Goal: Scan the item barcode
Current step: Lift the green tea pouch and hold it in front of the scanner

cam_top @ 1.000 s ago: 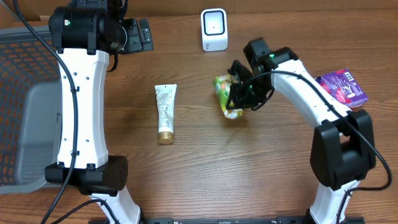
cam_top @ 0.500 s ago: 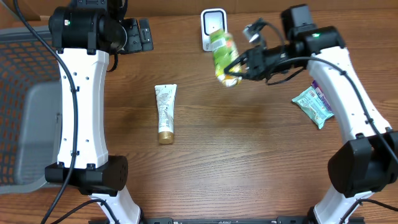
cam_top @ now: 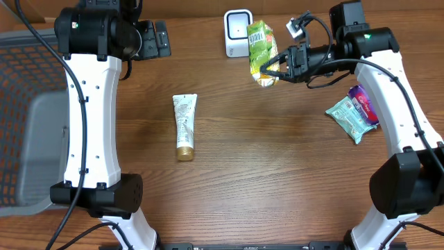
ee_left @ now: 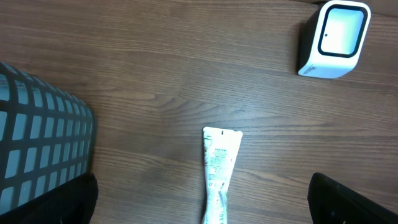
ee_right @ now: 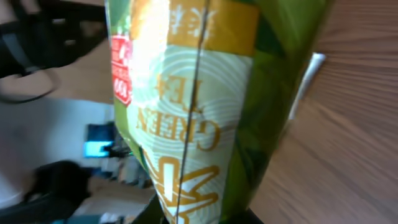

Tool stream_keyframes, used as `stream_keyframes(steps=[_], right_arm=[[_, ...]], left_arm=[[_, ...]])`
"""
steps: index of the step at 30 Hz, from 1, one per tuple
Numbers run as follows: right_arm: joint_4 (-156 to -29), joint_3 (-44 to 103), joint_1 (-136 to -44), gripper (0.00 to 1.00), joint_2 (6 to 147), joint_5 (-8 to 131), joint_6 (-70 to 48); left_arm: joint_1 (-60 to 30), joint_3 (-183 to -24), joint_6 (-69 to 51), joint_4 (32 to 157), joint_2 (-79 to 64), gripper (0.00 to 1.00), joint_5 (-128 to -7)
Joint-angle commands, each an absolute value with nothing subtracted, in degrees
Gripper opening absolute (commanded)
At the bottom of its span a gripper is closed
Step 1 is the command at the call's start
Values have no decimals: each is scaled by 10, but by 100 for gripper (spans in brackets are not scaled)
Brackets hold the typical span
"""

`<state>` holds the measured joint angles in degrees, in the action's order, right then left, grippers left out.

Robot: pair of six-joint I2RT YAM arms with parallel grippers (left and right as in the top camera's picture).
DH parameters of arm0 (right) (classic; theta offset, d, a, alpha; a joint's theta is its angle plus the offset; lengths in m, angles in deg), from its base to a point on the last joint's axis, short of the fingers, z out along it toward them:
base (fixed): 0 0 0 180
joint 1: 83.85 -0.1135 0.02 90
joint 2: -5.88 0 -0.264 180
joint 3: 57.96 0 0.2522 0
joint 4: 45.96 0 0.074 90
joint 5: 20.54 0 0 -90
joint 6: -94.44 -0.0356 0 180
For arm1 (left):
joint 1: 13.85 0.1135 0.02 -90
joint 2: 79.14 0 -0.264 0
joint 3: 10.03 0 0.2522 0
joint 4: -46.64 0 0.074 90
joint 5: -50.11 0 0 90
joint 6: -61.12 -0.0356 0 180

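Note:
My right gripper will sweep over the scanner [cam_top: 238, 32], then go to the right in the overhead view and down. It will let go of the item beside the teal packet, because packets lie there.
The item, a green tea packet [cam_top: 261, 48], hangs above the table just right of the white barcode scanner [cam_top: 238, 32], with my right gripper [cam_top: 275, 68] shut on its lower end. In the right wrist view the packet [ee_right: 199, 106] fills the frame, printed seam side up, and the gripper [ee_right: 199, 218] clamps its bottom edge. No barcode shows on the visible face. My left gripper [cam_top: 154, 38] hovers open at the back left. Its view looks down on the scanner [ee_left: 333, 38] and a white tube [ee_left: 219, 174], with nothing between its fingers [ee_left: 357, 200].
The white tube [cam_top: 184, 127] with a gold cap lies left of centre. A teal packet [cam_top: 349, 118] and a purple packet [cam_top: 366, 104] lie at the right under my right arm. A grey mesh basket [cam_top: 21, 118] stands at the left edge.
My right gripper lifted the green packet off the table and carried it back, now shifting it slightly right beside the scanner. The left arm stayed still.

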<state>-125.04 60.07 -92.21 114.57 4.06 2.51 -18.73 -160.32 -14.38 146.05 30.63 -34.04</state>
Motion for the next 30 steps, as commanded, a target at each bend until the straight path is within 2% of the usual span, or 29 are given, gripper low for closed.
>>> stream_keyframes(steps=[1, 8, 15, 18, 30], right_arm=[[-1257, 690, -936, 6, 1117, 186, -8], [-1242, 810, -1038, 4, 1117, 691, -21], [-1158, 800, -1130, 4, 1170, 984, 77], [-1096, 800, -1135, 4, 1214, 1049, 138], [-882, 800, -1122, 4, 1371, 1062, 340]], left_arm=[[-191, -1605, -145, 1459, 309, 100, -339], [-191, -1605, -145, 1458, 309, 99, -339], [-191, -1605, -145, 1459, 309, 100, -339], [-191, -1605, -145, 1458, 309, 99, -339], [-191, -1605, -145, 1459, 309, 100, -339]])
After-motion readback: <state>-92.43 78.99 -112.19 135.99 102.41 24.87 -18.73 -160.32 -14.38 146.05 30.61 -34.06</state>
